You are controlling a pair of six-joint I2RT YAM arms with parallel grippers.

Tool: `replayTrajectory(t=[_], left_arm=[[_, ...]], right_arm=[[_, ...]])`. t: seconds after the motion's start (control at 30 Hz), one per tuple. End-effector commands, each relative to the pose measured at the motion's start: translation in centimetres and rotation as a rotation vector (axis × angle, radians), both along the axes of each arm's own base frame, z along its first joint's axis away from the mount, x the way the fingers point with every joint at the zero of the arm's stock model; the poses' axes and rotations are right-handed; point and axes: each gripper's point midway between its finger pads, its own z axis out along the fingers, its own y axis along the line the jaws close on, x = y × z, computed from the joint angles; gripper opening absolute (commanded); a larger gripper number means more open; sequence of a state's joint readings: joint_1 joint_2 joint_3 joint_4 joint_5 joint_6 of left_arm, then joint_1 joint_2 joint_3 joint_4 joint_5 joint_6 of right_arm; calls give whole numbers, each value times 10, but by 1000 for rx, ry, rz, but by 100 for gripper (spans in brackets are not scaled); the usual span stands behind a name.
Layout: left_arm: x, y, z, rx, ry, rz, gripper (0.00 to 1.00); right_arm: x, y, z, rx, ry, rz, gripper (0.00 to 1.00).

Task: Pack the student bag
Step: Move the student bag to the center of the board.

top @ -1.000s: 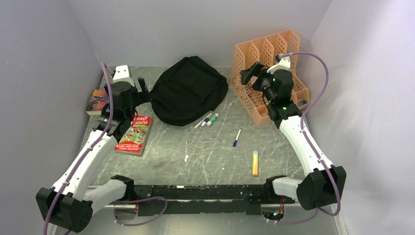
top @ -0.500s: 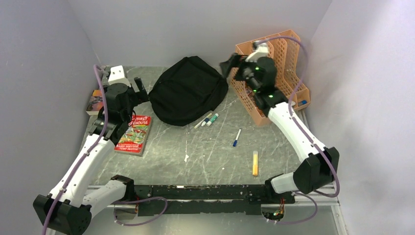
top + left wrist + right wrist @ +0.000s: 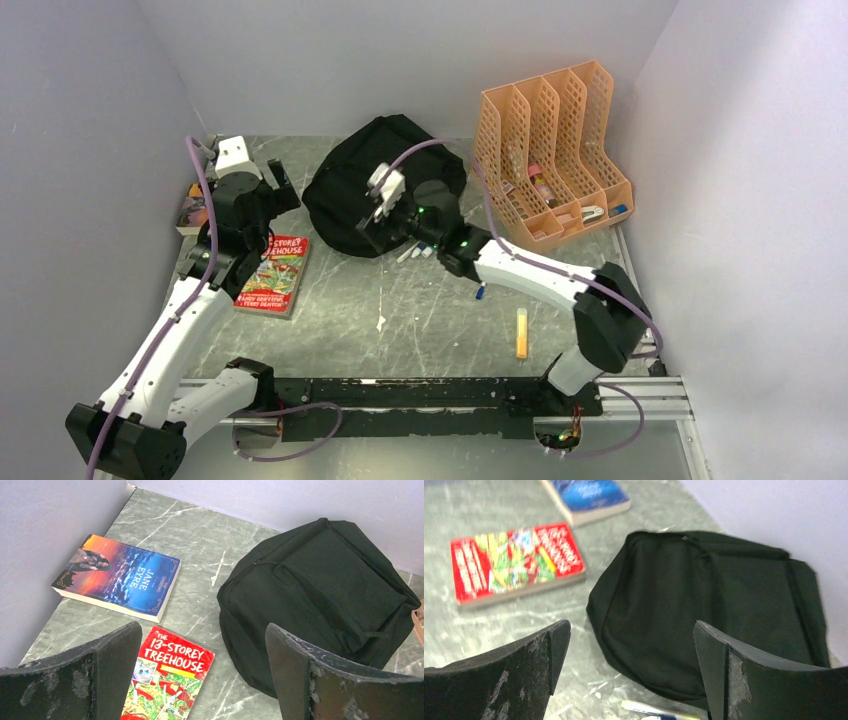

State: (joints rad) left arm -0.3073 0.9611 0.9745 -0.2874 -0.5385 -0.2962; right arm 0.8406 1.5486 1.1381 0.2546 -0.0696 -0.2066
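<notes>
The robot's right gripper next lowers to the left in the top view onto the bag's raised near fold, which lies below the gripper's open fingers and can be pinched.
The student bag [image 3: 385, 180] is a floppy black backpack lying shut at the back middle of the table. My left gripper [image 3: 283, 186] hovers open just left of it, over the red book's top edge; in the left wrist view the bag [image 3: 320, 595] lies ahead to the right of the open left gripper [image 3: 202, 635]. My right gripper [image 3: 372, 232] hangs open above the bag's near edge. In the right wrist view the bag [image 3: 704, 610] fills the space ahead of the right gripper [image 3: 630, 630], which holds nothing.
A red "13-Storey Treehouse" book [image 3: 273, 273] and a "Jane Eyre" book [image 3: 195, 205] lie at the left. Markers [image 3: 425, 245], a blue pen [image 3: 484, 281] and a yellow highlighter [image 3: 521, 333] lie in front of the bag. An orange mesh organiser [image 3: 550, 150] stands back right.
My right arm has swung left from the orange organiser, across the bag, to the bag's near edge. The left gripper has shifted only slightly to the left.
</notes>
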Motion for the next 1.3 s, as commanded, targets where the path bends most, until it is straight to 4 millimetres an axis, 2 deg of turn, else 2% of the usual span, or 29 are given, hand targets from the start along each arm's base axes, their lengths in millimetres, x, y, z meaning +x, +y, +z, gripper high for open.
replayTrajectory(t=[0.0, 0.1, 0.27, 0.47, 0.7, 0.87, 1.0, 1.1, 1.17, 1.27], left_arm=[[-4, 6, 22, -18, -48, 26, 98], [-5, 5, 23, -19, -52, 23, 98], [-4, 5, 23, -17, -52, 23, 97], [-4, 5, 21, -13, -48, 16, 98], [-3, 5, 20, -7, -43, 20, 98], [-3, 4, 19, -8, -41, 16, 98], [-3, 5, 19, -4, -40, 21, 98], [-3, 6, 19, -1, -37, 23, 98], [-2, 6, 18, 1, -35, 26, 98], [-1, 6, 15, 0, -27, 31, 98]], right_arm=[[-9, 28, -29, -117, -145, 150, 97], [-10, 42, -59, -172, -105, 194, 95], [4, 57, -101, -272, -105, 175, 96], [20, 74, -136, -339, -138, 177, 98], [37, 84, -172, -445, -148, 176, 91], [50, 84, -186, -480, -173, 150, 77], [62, 84, -192, -515, -187, 111, 55], [69, 83, -183, -494, -216, 80, 41], [73, 82, -176, -495, -224, 72, 24], [79, 82, -155, -477, -234, 61, 8]])
